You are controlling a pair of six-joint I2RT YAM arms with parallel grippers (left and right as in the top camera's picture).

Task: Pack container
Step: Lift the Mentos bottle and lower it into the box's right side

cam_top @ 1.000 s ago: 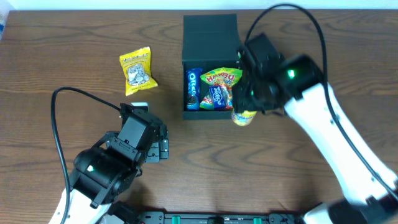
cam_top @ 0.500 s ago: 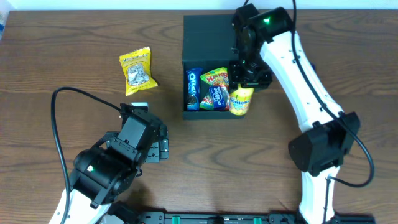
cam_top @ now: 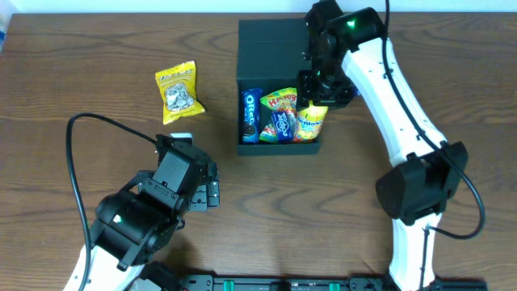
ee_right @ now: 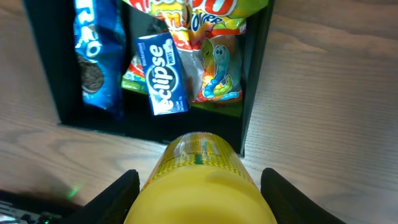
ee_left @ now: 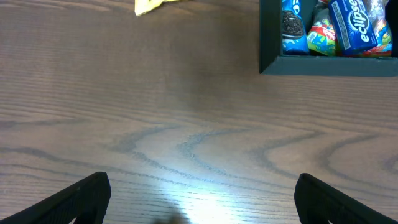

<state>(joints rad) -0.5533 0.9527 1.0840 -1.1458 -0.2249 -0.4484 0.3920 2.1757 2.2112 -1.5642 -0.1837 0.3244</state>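
Observation:
The right gripper lowers the yellow snack tube straight into the open space in the box's near corner beside the Eclipse pack next, then releases it.
The container is a dark square box at the table's back middle, its lid flap folded back. Inside lie a blue Oreo pack, a Haribo bag and a blue Eclipse pack. My right gripper is shut on a yellow snack tube and holds it above the box's front right corner. From the right wrist, the tube fills the space between the fingers, just in front of the box wall. My left gripper stands open over bare table, with nothing between its fingers.
A yellow snack packet lies on the wood to the left of the box, its edge showing in the left wrist view. The box's front wall faces the left gripper. A black cable loops over the left arm.
My right gripper has carried the yellow tube from just outside the box's front right corner back over that corner. The left arm has not moved.

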